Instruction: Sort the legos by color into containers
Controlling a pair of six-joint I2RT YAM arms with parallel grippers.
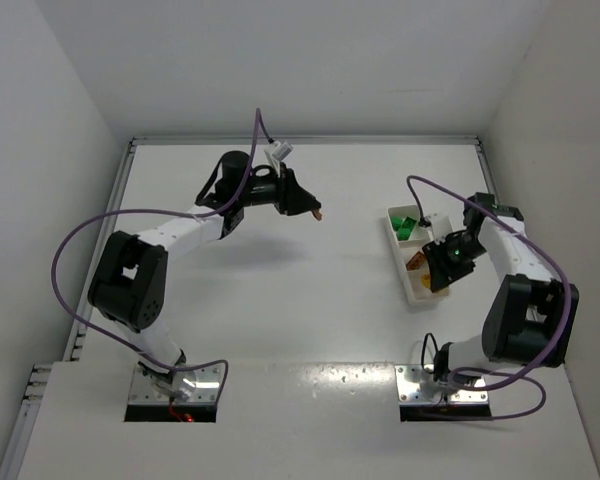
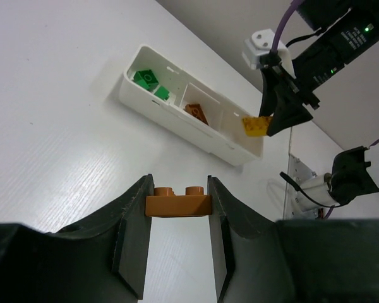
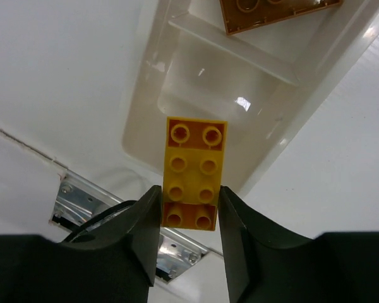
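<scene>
I will move my left gripper to the right in the top view and down over the tray's middle section (image 1: 416, 259) (image 2: 201, 107) next, because it has a matching orange-brown lego.
The white tray (image 1: 418, 296) lies at the right of the table. My left gripper (image 1: 315, 210) is left of it above the table, shut on an orange-brown lego (image 2: 179, 203) held across its width between the fingers. My right gripper (image 3: 188, 192) is shut on a yellow lego (image 3: 194, 170) and holds it over the tray's bare near end compartment (image 3: 240, 82). The left wrist view shows the tray (image 2: 177, 124) with two green legos (image 2: 149, 79) in the far compartment and an orange-brown lego (image 2: 196, 113) in the middle one. The yellow lego (image 2: 254, 125) hangs above the end section.
White enclosure walls stand close on the left, back and right. The arms' metal base plates (image 1: 175, 388) sit at the near edge, with purple cables looping off both arms. The right base plate (image 3: 82, 202) shows just beyond the tray's end.
</scene>
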